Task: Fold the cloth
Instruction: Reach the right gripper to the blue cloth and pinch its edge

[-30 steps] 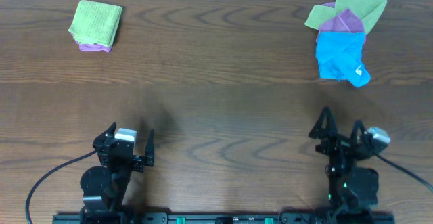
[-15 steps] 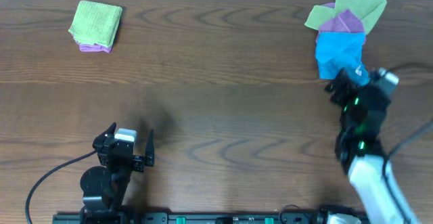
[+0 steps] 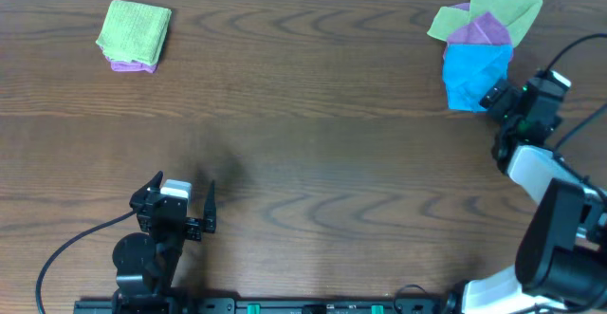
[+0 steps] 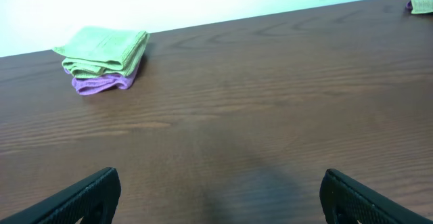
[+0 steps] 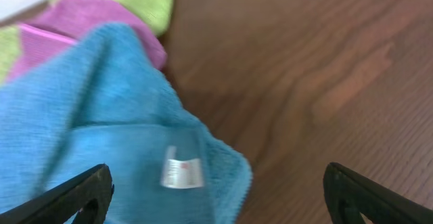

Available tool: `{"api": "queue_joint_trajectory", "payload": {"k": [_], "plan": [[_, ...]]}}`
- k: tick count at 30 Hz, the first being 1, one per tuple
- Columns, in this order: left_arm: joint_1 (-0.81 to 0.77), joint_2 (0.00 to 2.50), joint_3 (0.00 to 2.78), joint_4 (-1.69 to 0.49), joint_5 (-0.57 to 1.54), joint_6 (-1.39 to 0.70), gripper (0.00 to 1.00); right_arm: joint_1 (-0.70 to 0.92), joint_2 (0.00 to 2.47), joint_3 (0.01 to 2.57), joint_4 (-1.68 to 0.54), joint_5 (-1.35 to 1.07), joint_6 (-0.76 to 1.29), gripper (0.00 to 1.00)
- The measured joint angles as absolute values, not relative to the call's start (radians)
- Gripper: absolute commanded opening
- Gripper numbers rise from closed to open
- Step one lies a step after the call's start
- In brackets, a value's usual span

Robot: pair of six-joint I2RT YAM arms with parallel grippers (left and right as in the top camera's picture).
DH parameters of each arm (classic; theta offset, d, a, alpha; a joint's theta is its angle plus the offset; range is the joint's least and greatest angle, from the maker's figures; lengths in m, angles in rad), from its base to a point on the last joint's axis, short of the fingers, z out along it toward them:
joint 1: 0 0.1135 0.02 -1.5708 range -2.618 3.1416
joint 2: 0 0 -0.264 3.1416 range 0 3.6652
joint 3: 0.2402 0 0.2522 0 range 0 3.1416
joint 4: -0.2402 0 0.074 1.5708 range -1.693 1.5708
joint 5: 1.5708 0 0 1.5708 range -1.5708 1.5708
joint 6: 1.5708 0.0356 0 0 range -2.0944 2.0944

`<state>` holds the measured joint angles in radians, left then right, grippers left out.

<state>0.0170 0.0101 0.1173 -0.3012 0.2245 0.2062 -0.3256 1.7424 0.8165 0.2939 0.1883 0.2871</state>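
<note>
The tagged corner of the sky-blue cloth [image 3: 474, 72] lies below and already shows between the right gripper's open fingers, which will go down onto it next.
The sky-blue cloth [image 3: 474, 72] lies crumpled at the far right of the table, partly over a purple cloth and near a lime-green cloth. In the right wrist view the blue cloth [image 5: 101, 156] fills the lower left, its white tag [image 5: 183, 173] facing up. My right gripper [image 3: 495, 98] is open, just above the cloth's near right corner, with its fingertips [image 5: 216, 200] on either side of the tag. My left gripper [image 3: 182, 198] is open and empty near the table's front left; its fingers [image 4: 220, 197] frame bare wood.
A purple cloth [image 3: 479, 29] and a lime-green cloth [image 3: 493, 6] lie by the blue one's far edge. A folded lime-green cloth on a folded purple one [image 3: 135, 35] sits at the far left, also in the left wrist view [image 4: 103, 58].
My right arm has swung from the front right out to the blue cloth, and its open gripper now sits over the cloth's tagged corner. The left arm has not moved.
</note>
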Motion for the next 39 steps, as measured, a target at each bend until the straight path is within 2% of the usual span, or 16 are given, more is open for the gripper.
{"api": "queue_joint_trajectory", "payload": {"k": [5, 13, 19, 25, 27, 28, 32, 35, 39], "plan": [[0.017, 0.01, 0.117, -0.301, 0.224, 0.206, 0.95, -0.386, 1.788, 0.818, 0.297, 0.106, 0.284, 0.99], [0.017, 0.01, 0.117, -0.301, 0.225, 0.206, 0.95, -0.391, 1.789, 0.819, 0.273, -0.028, 0.283, 0.99], [0.017, 0.01, 0.117, -0.301, 0.224, 0.206, 0.95, -0.388, 1.802, 0.825, 0.359, -0.065, 0.283, 0.99], [0.017, 0.01, 0.117, -0.301, 0.224, 0.206, 0.95, -0.388, 1.885, 0.878, 0.344, -0.08, 0.283, 0.97], [0.017, 0.01, 0.117, -0.301, 0.225, 0.206, 0.95, -0.388, 1.911, 0.889, 0.34, -0.087, 0.284, 0.91], [0.017, 0.01, 0.117, -0.301, 0.224, 0.206, 0.95, -0.388, 1.921, 0.892, 0.339, -0.091, 0.289, 0.85], [0.017, 0.01, 0.117, -0.301, 0.224, 0.206, 0.95, -0.388, 1.931, 0.909, 0.336, -0.099, 0.299, 0.31], [0.017, 0.01, 0.117, -0.301, 0.224, 0.206, 0.95, -0.387, 1.931, 0.926, 0.339, -0.102, 0.31, 0.01], [0.017, 0.01, 0.117, -0.301, 0.225, 0.206, 0.95, -0.387, 1.931, 0.931, 0.334, -0.107, 0.328, 0.01]]}}
